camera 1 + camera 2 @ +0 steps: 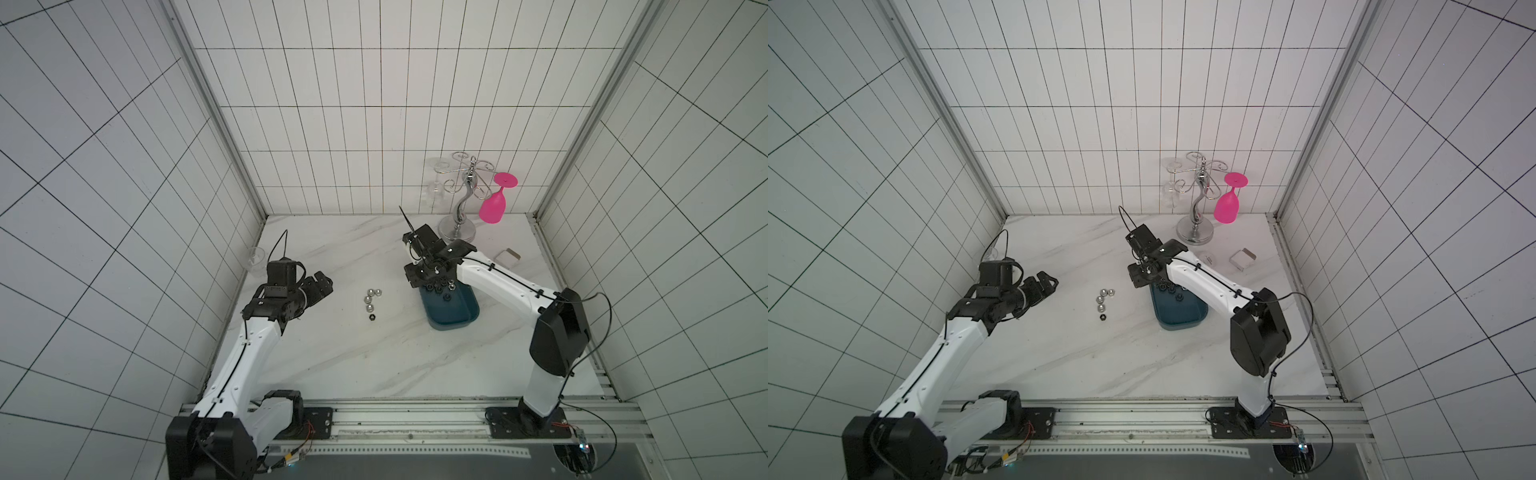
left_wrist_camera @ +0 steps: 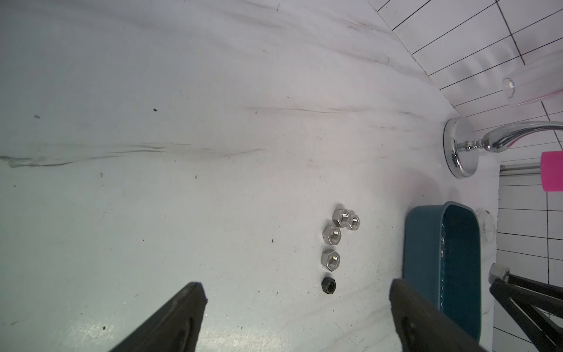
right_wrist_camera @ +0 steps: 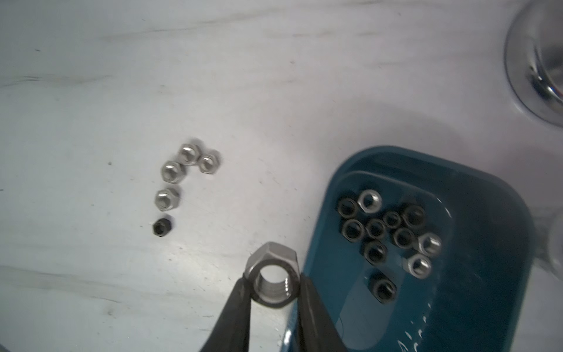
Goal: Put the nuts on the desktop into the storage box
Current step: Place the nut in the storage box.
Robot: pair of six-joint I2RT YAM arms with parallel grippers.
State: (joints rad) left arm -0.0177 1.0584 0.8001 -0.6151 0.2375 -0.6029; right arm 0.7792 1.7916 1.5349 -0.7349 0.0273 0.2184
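The box's bare bottom shows beside the box's nearest black nut, so my right gripper will move over the box's rim, go down there and release the silver nut.
Several silver nuts [image 1: 371, 298] and one black nut [image 1: 372, 317] lie together on the desktop [image 1: 332, 353], left of the storage box [image 1: 453, 318]; both top views show them. My right gripper [image 3: 272, 279] is shut on a silver nut [image 3: 272, 268], held by its flats just beside the storage box's [image 3: 487, 289] near rim. Several black and silver nuts [image 3: 374, 228] lie inside the box. My left gripper [image 2: 297, 288] hangs open above the desktop, empty, with the black nut [image 2: 329, 285] ahead of its fingertips.
A chrome glass rack [image 1: 457, 228] with a pink glass [image 1: 494, 205] stands at the back right. A small white box [image 1: 509, 255] lies right of it. A clear cup [image 1: 255, 259] sits by the left wall.
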